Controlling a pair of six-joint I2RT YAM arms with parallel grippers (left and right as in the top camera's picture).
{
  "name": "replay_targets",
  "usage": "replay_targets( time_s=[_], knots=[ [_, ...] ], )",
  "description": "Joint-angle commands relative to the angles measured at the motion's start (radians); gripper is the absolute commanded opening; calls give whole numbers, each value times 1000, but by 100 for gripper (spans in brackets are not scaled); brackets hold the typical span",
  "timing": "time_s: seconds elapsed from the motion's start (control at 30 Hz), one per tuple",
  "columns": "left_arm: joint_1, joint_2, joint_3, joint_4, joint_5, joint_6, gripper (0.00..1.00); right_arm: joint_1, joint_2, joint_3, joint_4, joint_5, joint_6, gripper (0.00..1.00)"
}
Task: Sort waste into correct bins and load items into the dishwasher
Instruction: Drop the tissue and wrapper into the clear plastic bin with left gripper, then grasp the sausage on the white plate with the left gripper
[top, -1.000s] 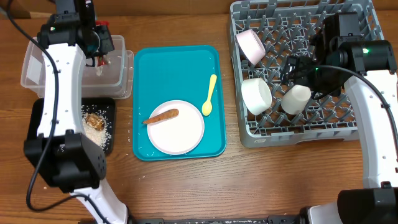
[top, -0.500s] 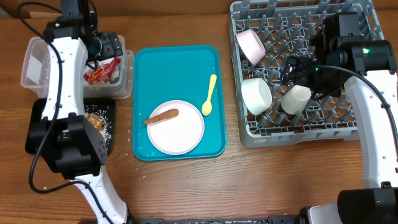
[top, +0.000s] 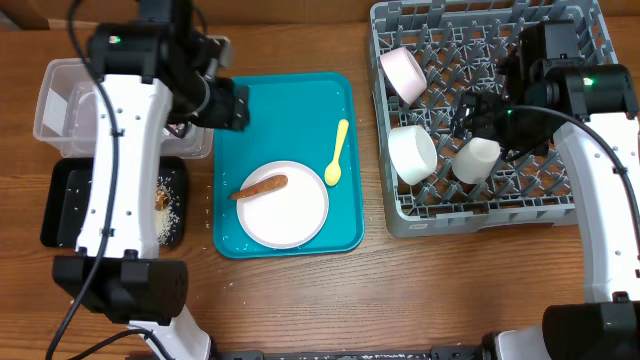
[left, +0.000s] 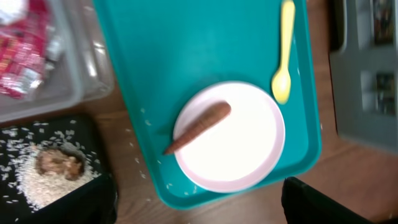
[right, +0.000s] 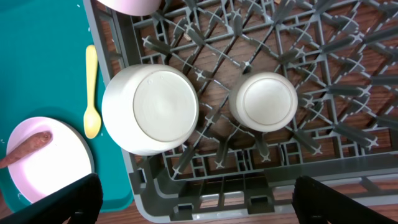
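Note:
I need to lower my left gripper toward the plate next, with its fingers on either side of the brown carrot-like scrap (top: 260, 187) (left: 198, 127).
A teal tray (top: 290, 100) holds a pale pink plate (top: 290, 210) with a brown carrot-like scrap (top: 262, 187) on it, and a yellow spoon (top: 337, 150) beside the plate. My left gripper (top: 228, 105) hangs open and empty over the tray's left edge. In the left wrist view the plate (left: 239, 140) and the scrap (left: 199, 126) lie ahead of the left gripper (left: 199, 211). My right gripper (top: 478, 112) stands open and empty above the grey dish rack (top: 560, 195), over a white bowl (right: 150, 110) and a white cup (right: 263, 101), both upside down.
A pink bowl (top: 403, 72) leans in the rack's back left. A clear bin (top: 60, 100) at the far left holds a red wrapper (left: 22, 46). In front of it a black bin (top: 70, 200) holds rice and food scraps. Rice grains dot the tray's left rim.
My left gripper opened over the clear bin, left the red wrapper in it, and swung right to the tray's left edge. The right arm has not moved.

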Motion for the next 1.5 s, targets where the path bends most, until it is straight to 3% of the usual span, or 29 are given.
replay_targets(
  time_s=[0.0,0.07,0.2,0.5,0.73,0.97,1.13,1.37,1.47],
  knots=[
    [-64,10,-72,21,-23,79,94,5,-5,5,2,-6,-9,100],
    [-89,12,-135,60,-58,106,100,5,-5,5,3,-6,-10,100],
    [-100,18,-272,121,-84,132,100,5,-5,5,1,-6,-19,100],
    [-103,18,-652,492,-62,307,100,5,-5,5,-1,-6,-21,100],
    [-104,18,-767,642,-38,389,95,4,-5,5,0,-6,-21,100],
    [-104,18,-821,709,-35,388,93,5,-5,5,2,-6,-21,100],
    [-117,18,-831,712,6,426,84,3,-5,5,12,-6,-21,100],
    [-154,17,-814,702,-14,463,84,3,-5,5,14,-6,-21,100],
    [-168,17,-811,672,-27,463,77,3,-5,5,14,-6,-21,100]
  ],
)
